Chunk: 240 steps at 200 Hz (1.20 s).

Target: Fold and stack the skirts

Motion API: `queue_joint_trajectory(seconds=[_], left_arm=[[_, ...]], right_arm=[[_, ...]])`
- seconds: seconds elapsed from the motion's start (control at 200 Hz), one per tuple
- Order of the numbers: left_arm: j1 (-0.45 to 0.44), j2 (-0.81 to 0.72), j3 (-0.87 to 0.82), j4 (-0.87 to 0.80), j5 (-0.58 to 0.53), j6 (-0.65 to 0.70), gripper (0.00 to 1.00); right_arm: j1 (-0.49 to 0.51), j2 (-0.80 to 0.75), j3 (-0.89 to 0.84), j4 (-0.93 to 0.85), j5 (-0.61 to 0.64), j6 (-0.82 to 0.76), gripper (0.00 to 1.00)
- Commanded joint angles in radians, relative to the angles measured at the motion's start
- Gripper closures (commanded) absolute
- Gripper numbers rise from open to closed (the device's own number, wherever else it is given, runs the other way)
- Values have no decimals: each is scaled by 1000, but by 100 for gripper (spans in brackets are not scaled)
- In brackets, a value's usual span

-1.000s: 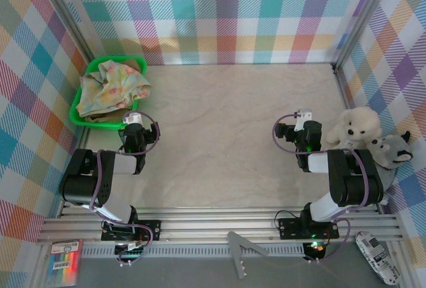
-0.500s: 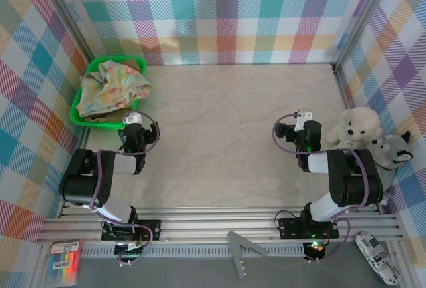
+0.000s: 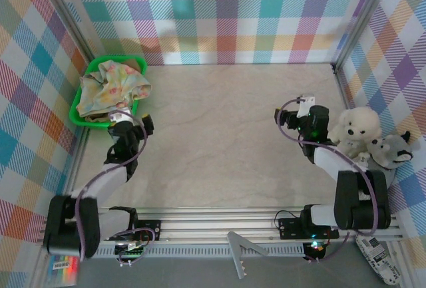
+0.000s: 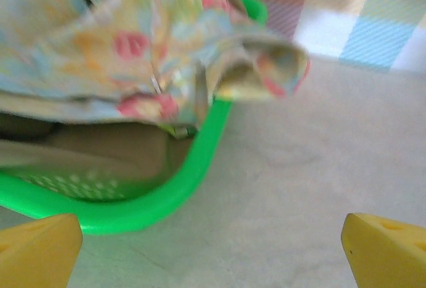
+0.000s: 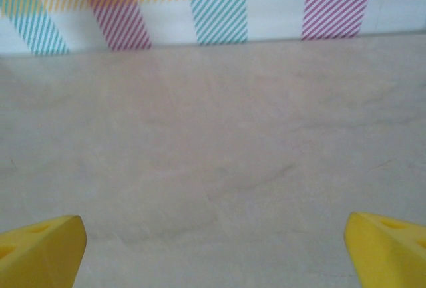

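Note:
The floral skirt's crumpled folds lie on top of the olive-brown cloth (image 4: 93,151). My left gripper should next move outward over the basket's near rim and then down onto them.
A floral skirt (image 3: 113,83) lies crumpled on top of the green basket (image 3: 78,119) at the far left, spilling over the rim. In the left wrist view the floral skirt (image 4: 153,48) hangs over the basket's rim (image 4: 186,175), with olive-brown cloth (image 4: 93,151) under it inside. My left gripper (image 3: 130,116) is just short of the basket's near right corner, open, with bare table between its yellow fingertips (image 4: 40,251). My right gripper (image 3: 297,110) is open over bare table on the right, with nothing between its yellow fingertips (image 5: 386,251).
A white plush toy (image 3: 359,128) and a grey one (image 3: 393,149) sit against the right wall beside my right arm. Plaid walls close in the table at the back and on both sides. The marbled tabletop (image 3: 219,135) lies between the arms.
Both arms have risen higher above the table. The left gripper moved up and left toward the basket; the right gripper moved further from its base. Both stayed open.

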Motion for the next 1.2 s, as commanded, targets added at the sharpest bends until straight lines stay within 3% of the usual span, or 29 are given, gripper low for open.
queue_joint_trajectory(seconds=[0.0,0.155,0.345,0.505,0.76,0.88,1.0,1.195], left_arm=[[-5,-80,170,-361,-84,-138,0],[19,86,563,-768,-144,-221,0],[62,469,1082,-1158,-100,-220,0],[92,718,1337,-1237,-67,-219,0],[184,1022,1617,-1280,106,-337,1],[228,1142,1715,-1312,261,-414,17],[246,1191,1732,-1301,342,-464,36],[263,1214,1724,-1297,417,-488,56]], right_arm=[[-5,-58,90,-175,142,190,1],[-4,-75,234,-401,290,367,1],[-5,-88,259,-415,142,440,1],[-4,-131,263,-451,103,425,1],[-4,-217,245,-537,97,411,1],[-5,-271,205,-558,134,420,1],[-5,-330,150,-556,174,441,1],[-4,-390,89,-570,196,466,1]])
